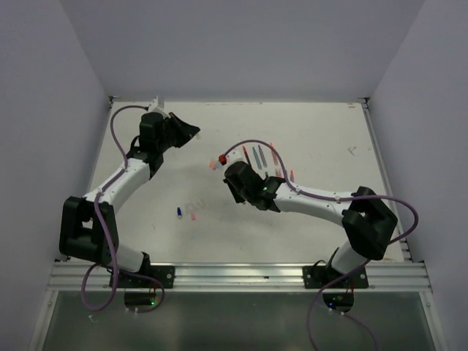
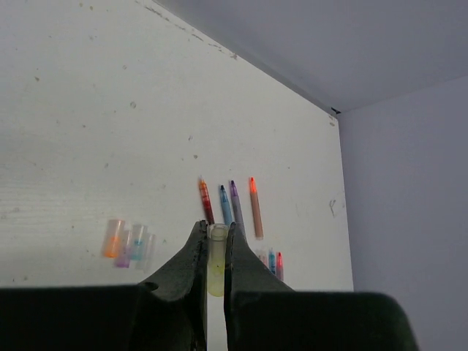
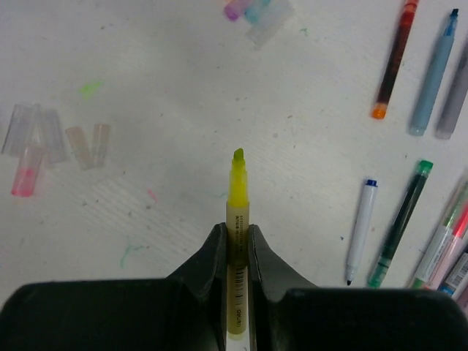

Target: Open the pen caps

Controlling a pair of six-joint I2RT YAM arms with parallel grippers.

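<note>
My right gripper moves outward and down beside the orange-ended pen next, since the highlighter's tip is bare and uncapped pens lie in a row.
My left gripper is shut on a translucent yellowish pen cap, held above the table at the back left. My right gripper is shut on a yellow highlighter whose bare chisel tip points forward over the table. Several loose clear caps, one tinted pink, lie left of the highlighter. More loose caps lie in a small cluster. A blue cap and a pink cap show in the top view.
A row of uncapped pens lies right of centre, with shorter pens beside it. In the right wrist view an orange-ended pen, a blue pen, a white marker and a green pen lie to the right.
</note>
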